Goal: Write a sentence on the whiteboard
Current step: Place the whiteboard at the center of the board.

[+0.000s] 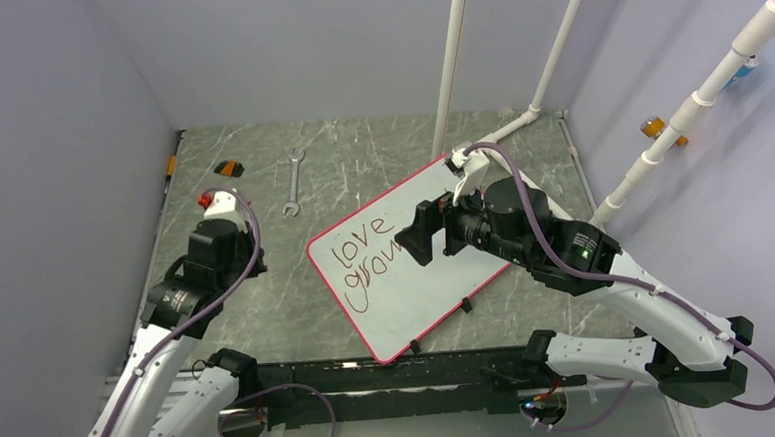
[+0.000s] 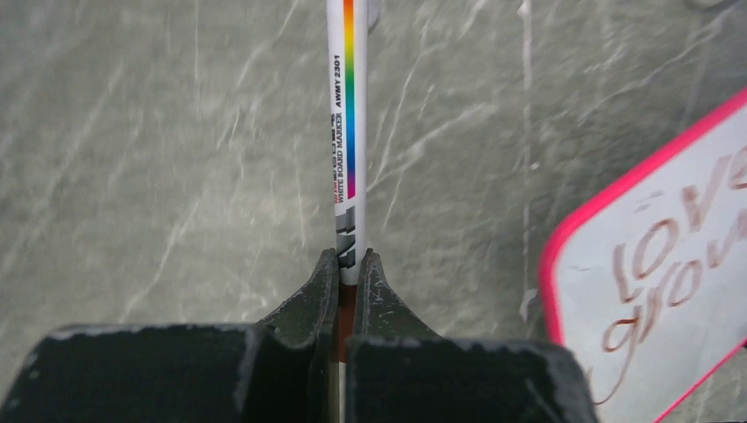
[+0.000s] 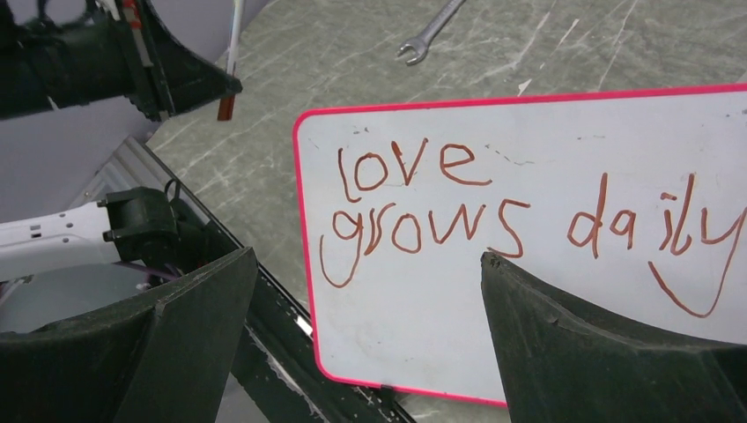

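The left gripper should go down and pull back (image 1: 275, 294) (image 2: 399, 286) beside the whiteboard next to put the marker on the tabletop, because "love grows daily" is fully written.
The whiteboard (image 1: 422, 292) lies tilted on the table, white with a pink frame. The sentence (image 3: 493, 211) reads "love grows daily" in dark red cursive, in two lines. In the top view only its left part (image 1: 366, 258) shows, the rest hidden under my right arm. My right gripper (image 3: 367, 256) hovers open over the board's middle (image 1: 417, 239), nothing between its fingers. My left gripper (image 2: 351, 257) is shut on a white rainbow-striped marker (image 2: 348, 106). It stands left of the board (image 1: 221, 205), over bare table. The board's corner (image 2: 696, 352) shows at the right of the left wrist view.
A metal wrench (image 1: 292, 180) lies behind the board's left side, also in the right wrist view (image 3: 432, 31). A small black-and-orange object (image 1: 229, 168) sits at the back left. White pipes (image 1: 452, 55) rise at the back right. A black rail (image 1: 371, 370) runs along the near edge.
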Controlling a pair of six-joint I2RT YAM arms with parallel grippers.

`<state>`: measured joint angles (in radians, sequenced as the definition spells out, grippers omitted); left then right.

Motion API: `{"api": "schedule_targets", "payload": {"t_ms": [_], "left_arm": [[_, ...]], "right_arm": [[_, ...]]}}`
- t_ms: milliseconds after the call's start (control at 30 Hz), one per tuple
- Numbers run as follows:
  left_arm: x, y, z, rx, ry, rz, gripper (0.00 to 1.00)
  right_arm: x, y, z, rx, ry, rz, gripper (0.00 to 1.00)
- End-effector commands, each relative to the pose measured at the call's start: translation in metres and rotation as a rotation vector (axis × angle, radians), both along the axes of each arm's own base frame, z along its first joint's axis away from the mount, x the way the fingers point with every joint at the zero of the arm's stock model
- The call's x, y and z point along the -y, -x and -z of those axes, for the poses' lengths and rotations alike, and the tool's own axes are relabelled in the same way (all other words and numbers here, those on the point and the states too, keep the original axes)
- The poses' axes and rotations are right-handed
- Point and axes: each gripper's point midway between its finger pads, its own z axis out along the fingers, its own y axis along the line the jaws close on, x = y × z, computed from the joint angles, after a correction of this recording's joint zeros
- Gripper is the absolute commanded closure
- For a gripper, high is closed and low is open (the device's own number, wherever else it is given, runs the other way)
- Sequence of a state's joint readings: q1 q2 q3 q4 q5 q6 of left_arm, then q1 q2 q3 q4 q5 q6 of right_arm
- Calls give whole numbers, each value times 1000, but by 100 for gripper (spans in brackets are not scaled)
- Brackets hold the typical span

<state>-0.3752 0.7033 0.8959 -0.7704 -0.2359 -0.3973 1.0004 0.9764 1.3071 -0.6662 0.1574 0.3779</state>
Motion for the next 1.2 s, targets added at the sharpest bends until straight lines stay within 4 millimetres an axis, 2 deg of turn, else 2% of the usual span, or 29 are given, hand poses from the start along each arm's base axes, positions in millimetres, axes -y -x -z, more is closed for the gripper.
{"api": "schedule_targets", "payload": {"t_ms": [0, 133, 300, 400, 567, 767, 1167], "left_arm": [[-9, 12, 41, -101, 49, -110, 100], [-7, 16, 78, -194, 50, -136, 100], [18, 12, 110, -241, 156, -83, 100], [21, 16, 137, -295, 167, -97, 100], [19, 16, 163, -312, 160, -108, 100], [16, 16, 171, -317, 143, -124, 98], [10, 15, 169, -298, 136, -159, 68]], "right_arm": [[9, 1, -3, 7, -20, 30, 0], [11, 2, -2, 1, -6, 28, 0], [14, 4, 5, -11, -1, 34, 0], [16, 5, 9, -14, 2, 37, 0], [18, 4, 12, -14, 26, 43, 0], [16, 2, 19, -15, 40, 45, 0], [17, 0, 29, -24, 63, 52, 0]]}}
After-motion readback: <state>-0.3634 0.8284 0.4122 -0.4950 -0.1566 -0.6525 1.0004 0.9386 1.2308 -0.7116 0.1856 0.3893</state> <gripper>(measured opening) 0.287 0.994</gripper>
